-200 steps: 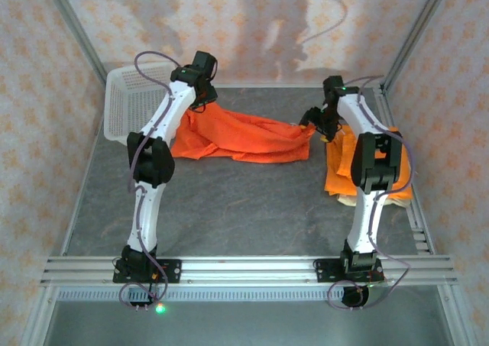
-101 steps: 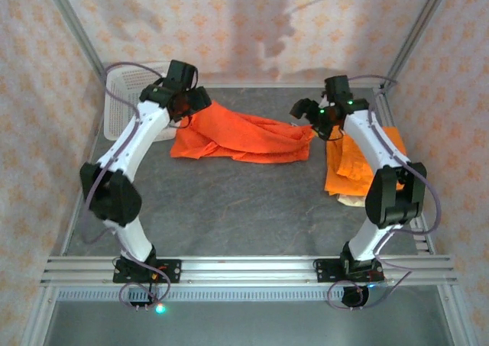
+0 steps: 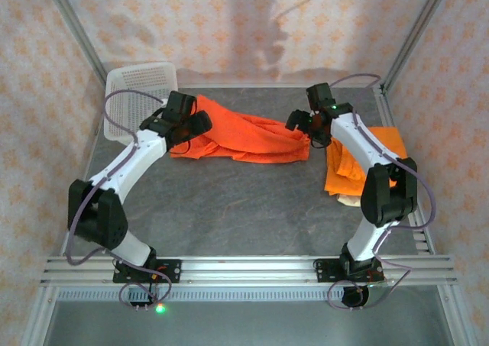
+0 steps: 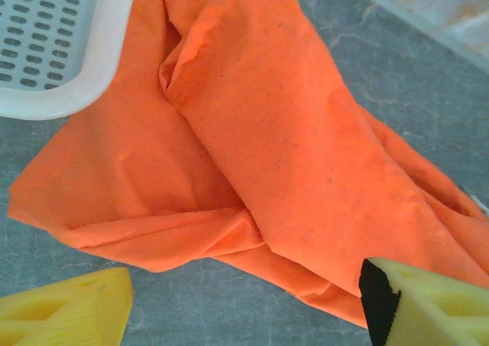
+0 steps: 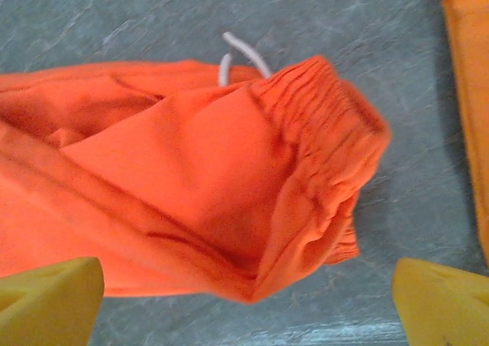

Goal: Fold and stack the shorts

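Note:
I should next lower my right gripper onto the gathered elastic waistband, easing toward the folded orange shorts, because that ruffled waistband is exposed at the crumpled pair's end.
A bright orange pair of shorts lies crumpled lengthwise at the back middle of the table. My left gripper hovers open over its left end; the left wrist view has the orange cloth above the gripper, and between the yellow fingers lie the hem and bare table. My right gripper hovers open at the right end, over the elastic waistband and white drawstring. Folded orange shorts lie at the right on a beige pair.
A white mesh basket stands at the back left corner, its rim touching the shorts' left end. The grey table is bare in front of the shorts. Aluminium frame rails run along the sides and the near edge.
Both grippers have opened and let go of the orange shorts, which now rest on the table. The left arm has swung out to the left and drawn back; the right has shifted slightly.

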